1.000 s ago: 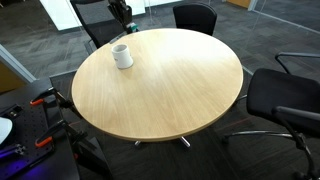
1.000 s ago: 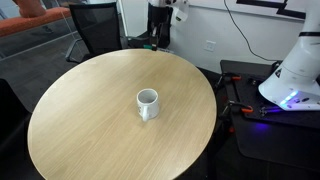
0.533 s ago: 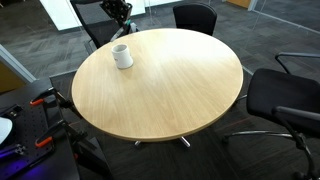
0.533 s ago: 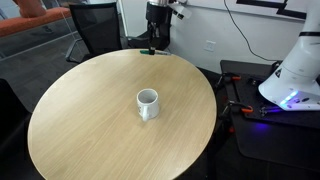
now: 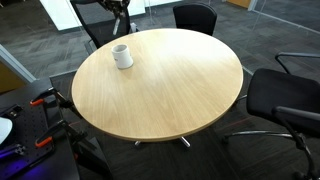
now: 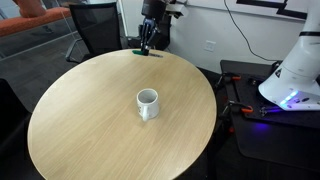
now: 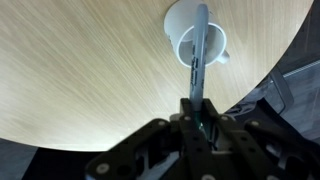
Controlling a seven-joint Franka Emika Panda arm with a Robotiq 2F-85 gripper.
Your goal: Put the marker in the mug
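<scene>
I need to tilt my gripper and lower it toward the white mug (image 7: 182,22) to release the marker inside the mug's open top (image 7: 212,46), since the mug stands upright below.
The white mug (image 5: 122,56) stands upright on the round wooden table (image 5: 170,85), toward the back left in the first exterior view; it also shows in the other exterior view (image 6: 148,103). My gripper (image 6: 146,38) hangs above the table's edge, apart from the mug, and is shut on the green-teal marker (image 6: 140,50). In the wrist view the marker (image 7: 200,50) sticks out from the jaws (image 7: 198,105) and lines up with the mug (image 7: 182,22) far below. In an exterior view the gripper (image 5: 121,10) is only partly in frame at the top.
Black office chairs (image 5: 195,17) stand around the table, one at the right (image 5: 285,100) and one behind (image 6: 95,25). A white robot base (image 6: 295,70) sits on a black cart with red-handled tools (image 5: 45,98).
The gripper with the marker has moved up and sideways along the table's edge and has tilted. The mug has not moved.
</scene>
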